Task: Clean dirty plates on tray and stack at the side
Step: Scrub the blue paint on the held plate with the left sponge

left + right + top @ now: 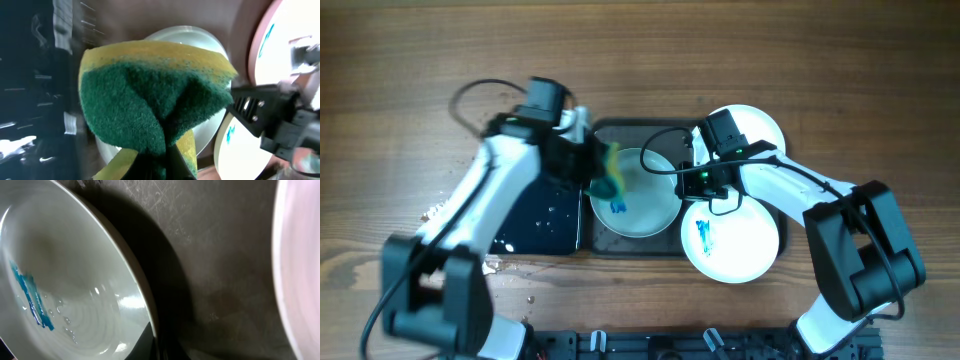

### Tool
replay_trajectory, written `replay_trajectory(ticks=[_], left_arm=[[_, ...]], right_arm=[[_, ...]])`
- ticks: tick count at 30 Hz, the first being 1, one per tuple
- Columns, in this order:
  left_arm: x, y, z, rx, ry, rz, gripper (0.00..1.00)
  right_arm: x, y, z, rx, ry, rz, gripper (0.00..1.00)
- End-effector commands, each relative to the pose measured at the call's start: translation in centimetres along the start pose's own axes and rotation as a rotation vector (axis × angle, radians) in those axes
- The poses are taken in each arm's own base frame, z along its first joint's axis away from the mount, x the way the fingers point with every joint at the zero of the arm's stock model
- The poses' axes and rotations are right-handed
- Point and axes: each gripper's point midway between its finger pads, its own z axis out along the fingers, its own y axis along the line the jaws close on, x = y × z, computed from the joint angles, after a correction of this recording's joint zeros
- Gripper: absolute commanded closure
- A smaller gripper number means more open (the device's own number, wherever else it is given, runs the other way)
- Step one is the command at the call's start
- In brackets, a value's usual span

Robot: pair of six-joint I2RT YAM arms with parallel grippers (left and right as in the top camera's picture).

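Note:
My left gripper lowers to wipe off the smear next, then swings over the basin (539,217) (30,95), which lies to its left in the overhead view, and releases.
A white plate (645,205) with a blue smear lies on the left part of the dark grey tray (640,125). My left gripper (598,168) is shut on a green and yellow sponge (611,170) just over the plate's left side. In the left wrist view the sponge (150,95) fills the picture in front of the plate (200,42). My right gripper (686,180) is shut on the plate's right rim, as the right wrist view (160,345) shows, with the smear (30,297) inside. A second smeared plate (735,245) lies front right. A third plate (755,125) lies back right.
A glossy black basin (545,215) with water drops sits left of the tray. Water is splashed on the wooden table (450,210) by the basin. My right arm crosses over the two right-hand plates.

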Motion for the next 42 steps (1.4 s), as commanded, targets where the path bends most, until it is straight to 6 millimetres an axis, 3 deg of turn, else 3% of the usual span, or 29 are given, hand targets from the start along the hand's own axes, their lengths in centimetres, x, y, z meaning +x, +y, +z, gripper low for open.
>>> replay_trajectory(ticks=[1,3,6,8,10,12,13,17,22,24,29,33,39,41,42], left_arm=[[2.1,-3.4,5.3,0.054,0.122,0.051,0.96],[2.6,-4.5,8.3,0.044,0.137,0.098,0.96],[2.6,-2.6,10.8,-0.059,0.137,0.059,0.96],[2.3,-0.2,11.0,-0.165,0.122,0.04,0.96],[1.9,3.2,10.2,-0.337,0.089,-0.003,0.96],[2.0,7.3,8.2,-0.553,0.062,-0.069,0.96],[2.2,8.2,7.6,-0.602,0.062,-0.086,0.96],[3.0,10.9,5.5,-0.767,0.063,-0.114,0.96],[3.4,12.2,4.0,-0.87,0.053,-0.139,0.96],[3.8,11.2,4.9,-0.8,0.096,-0.108,0.96],[5.1,1.1,10.4,-0.217,0.248,0.108,0.96],[6.1,-4.3,12.1,-0.036,0.244,0.213,0.96],[9.9,-7.5,13.2,-0.001,0.312,0.283,0.96],[10.1,-6.7,13.2,-0.058,0.309,0.243,0.96],[9.6,-5.3,13.1,-0.137,0.285,0.207,0.96]], right_arm=[[1.0,-1.0,0.8,0.033,0.038,0.008,0.96],[1.0,-1.1,0.8,0.034,0.041,0.009,0.96],[1.5,-1.3,0.7,0.043,0.06,0.018,0.96],[1.7,-1.3,0.7,0.047,0.068,0.02,0.96],[1.7,-1.3,0.7,0.047,0.068,0.021,0.96],[1.8,-1.4,0.7,0.047,0.069,0.023,0.96],[1.8,-1.4,0.7,0.048,0.07,0.023,0.96],[1.7,-1.6,0.7,0.059,0.065,0.033,0.96],[1.6,-1.5,0.7,0.057,0.062,0.032,0.96],[1.6,-1.5,0.7,0.058,0.062,0.033,0.96],[1.6,-1.5,0.7,0.057,0.061,0.036,0.96],[1.6,-1.5,0.7,0.058,0.062,0.036,0.96],[1.6,-1.5,0.7,0.057,0.062,0.039,0.96],[1.7,-1.5,0.7,0.058,0.063,0.039,0.96],[1.7,-1.5,0.7,0.059,0.066,0.041,0.96]])
